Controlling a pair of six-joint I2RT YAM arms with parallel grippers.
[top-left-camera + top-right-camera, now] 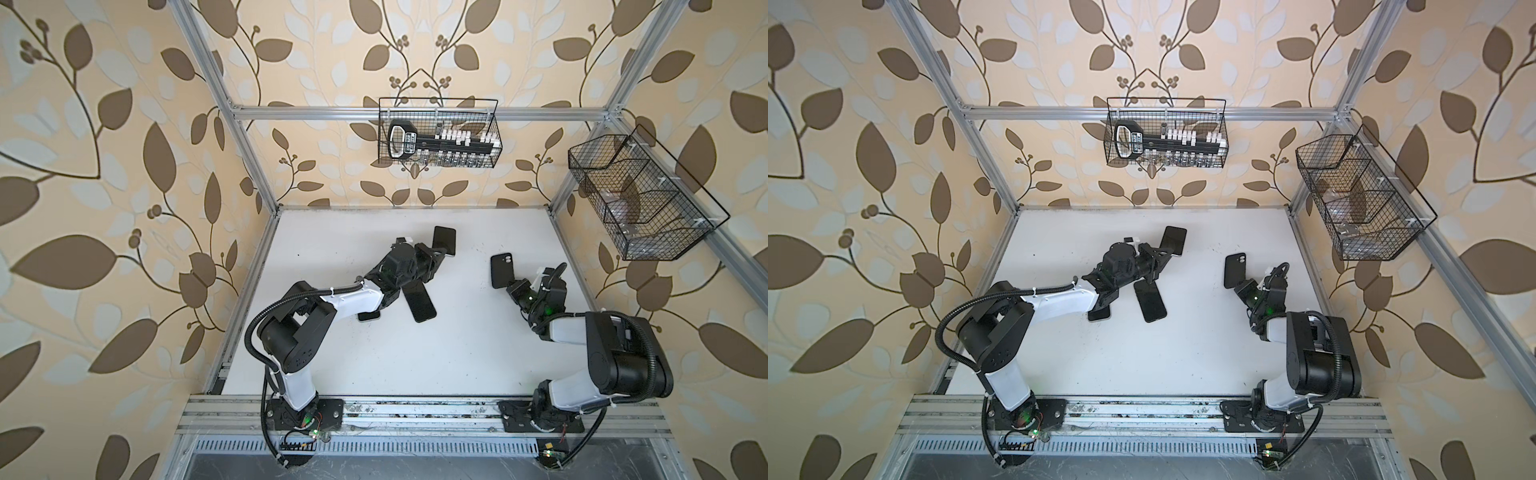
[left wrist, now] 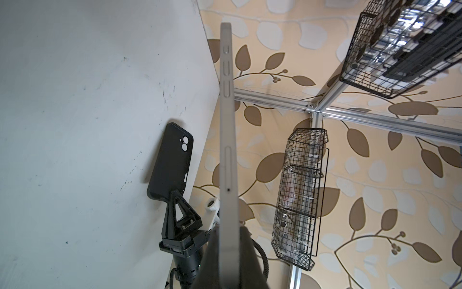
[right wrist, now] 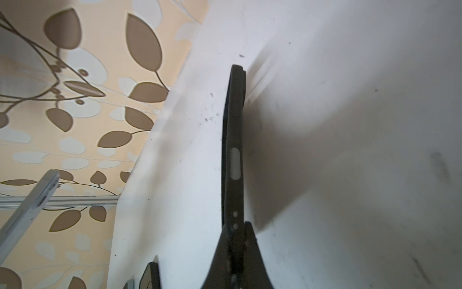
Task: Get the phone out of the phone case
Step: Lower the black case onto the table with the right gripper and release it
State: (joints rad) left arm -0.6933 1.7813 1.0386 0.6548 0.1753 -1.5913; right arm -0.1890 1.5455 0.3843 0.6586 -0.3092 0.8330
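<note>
The robot's right gripper needs to go down toward the bare tabletop beneath and release the lower end of the case, since the empty phone case (image 1: 500, 270) is already apart from the phone.
The phone (image 1: 444, 240) (image 1: 1174, 240), grey-edged with a dark screen, is lifted off the white table (image 1: 415, 361) with my left gripper (image 1: 439, 253) (image 2: 228, 227) shut on its lower end. The left wrist view shows its grey side edge (image 2: 227, 125) running out from between the closed fingers. The empty black phone case (image 1: 500, 270) (image 1: 1234, 270) (image 2: 172, 160) is apart from the phone, to its right. My right gripper (image 1: 512, 286) (image 3: 236, 225) is shut on the case's lower end, and the case's edge (image 3: 233, 140) with a button cutout shows.
Two other dark phones lie on the table: one (image 1: 422, 305) below the left gripper, one (image 1: 369, 316) partly under the left forearm. A wire basket (image 1: 438, 133) with tools hangs on the back rail, another (image 1: 640, 199) on the right rail.
</note>
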